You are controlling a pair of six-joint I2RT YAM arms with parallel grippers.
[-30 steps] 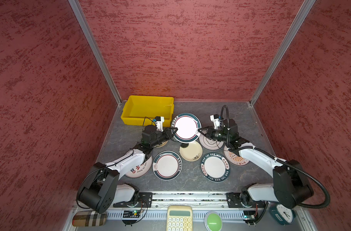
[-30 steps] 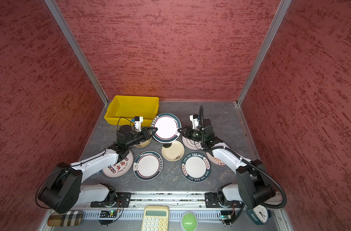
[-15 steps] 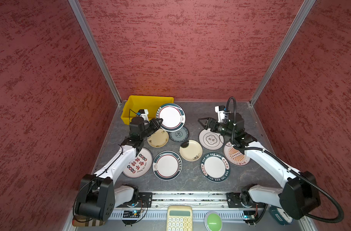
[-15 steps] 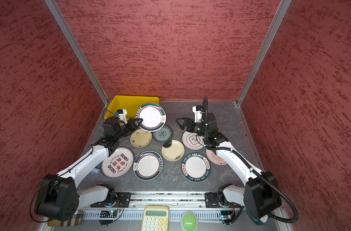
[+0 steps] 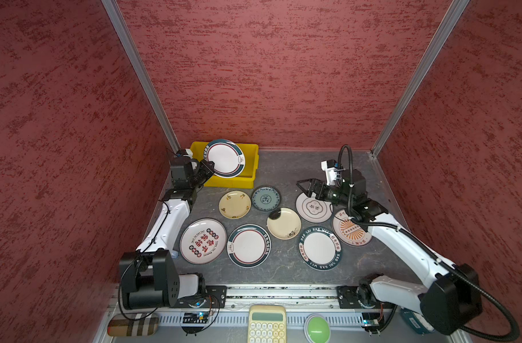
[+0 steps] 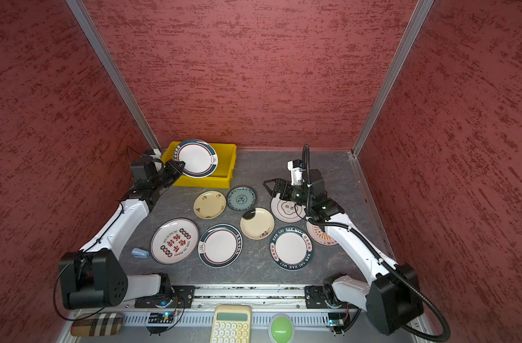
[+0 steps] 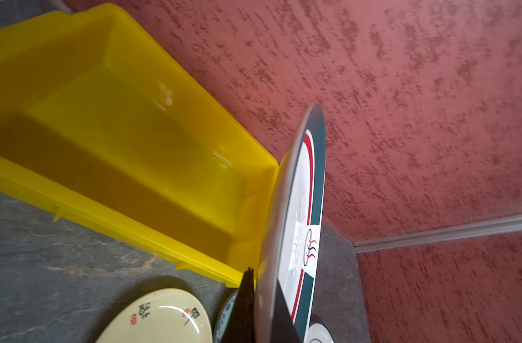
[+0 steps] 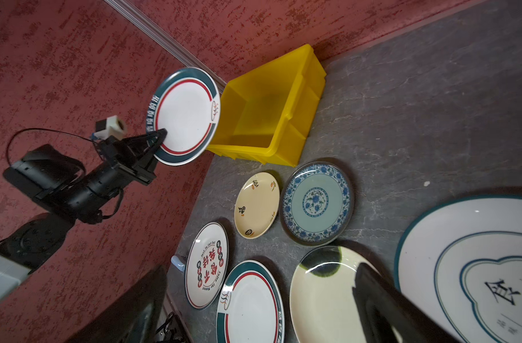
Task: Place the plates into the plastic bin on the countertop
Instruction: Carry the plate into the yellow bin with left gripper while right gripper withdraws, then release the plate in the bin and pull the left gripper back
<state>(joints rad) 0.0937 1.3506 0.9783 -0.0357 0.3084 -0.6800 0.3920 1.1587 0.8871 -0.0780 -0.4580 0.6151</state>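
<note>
The bin's end by the teal patterned plate is empty below my left gripper, which will next lower into it and release the white plate's rim.
My left gripper [image 5: 209, 167] is shut on the rim of a white plate with a dark green and red rim [image 5: 225, 159], holding it tilted over the yellow plastic bin [image 5: 250, 167]. The wrist view shows that plate [image 7: 301, 208] edge-on beside the empty bin [image 7: 105, 118]. My right gripper [image 5: 302, 187] hangs open and empty above the countertop [image 5: 283, 172], near a white plate with a clover outline [image 5: 313, 209]. Several plates lie flat: cream [image 5: 234, 204], teal patterned [image 5: 265, 198], cream with a dark patch [image 5: 283, 224], green-rimmed [image 5: 248, 245], red-lettered [image 5: 203, 241].
Red textured walls close in three sides. A metal rail [image 5: 280, 292] runs along the front with a calculator [image 5: 267, 323], a green button [image 5: 317, 328] and a plaid case [image 5: 133, 325] before it. A small blue object [image 6: 140, 253] lies left of the red-lettered plate.
My left gripper has carried the green-rimmed plate from the middle back and left to over the bin. My right gripper has opened, left the plate's edge and risen almost straight up.
</note>
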